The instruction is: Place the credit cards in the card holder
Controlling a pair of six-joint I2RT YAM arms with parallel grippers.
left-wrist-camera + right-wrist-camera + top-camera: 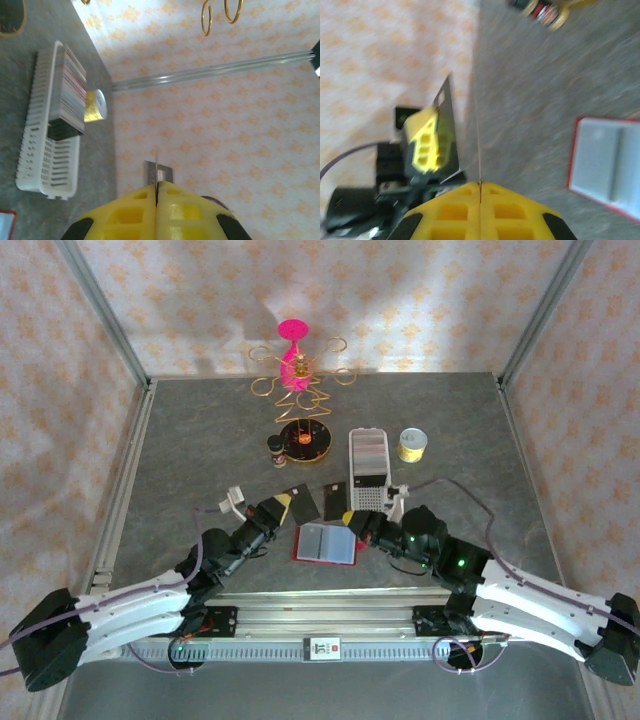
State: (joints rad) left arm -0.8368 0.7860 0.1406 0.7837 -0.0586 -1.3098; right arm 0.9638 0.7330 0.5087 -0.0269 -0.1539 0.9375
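Note:
The right gripper moves outward and down over the white tray's near end [369, 498] next and releases the second dark card, since that end shows bare grid before the tray's stack.
The card holder [325, 543] lies open on the table between the two arms, red-edged with grey-clear pockets facing up. It also shows at the right of the right wrist view [607, 170]. My left gripper [280, 506] is shut on a dark credit card [301, 502] held just left of and above the holder. In its own view the left gripper [156, 189] pinches that card [156, 167] edge-on. My right gripper [352, 517] is shut on a second dark card [335, 500] at the holder's far right corner. The right gripper [480, 185] grips this card [479, 145] as a thin line.
A long white perforated tray [368, 490] with a stack of cards stands behind the holder, also seen in the left wrist view [45, 165]. A yellow can [412, 444], a small jar [277, 450] and a pink-and-gold wire stand [295, 370] sit further back. Patterned walls enclose the table.

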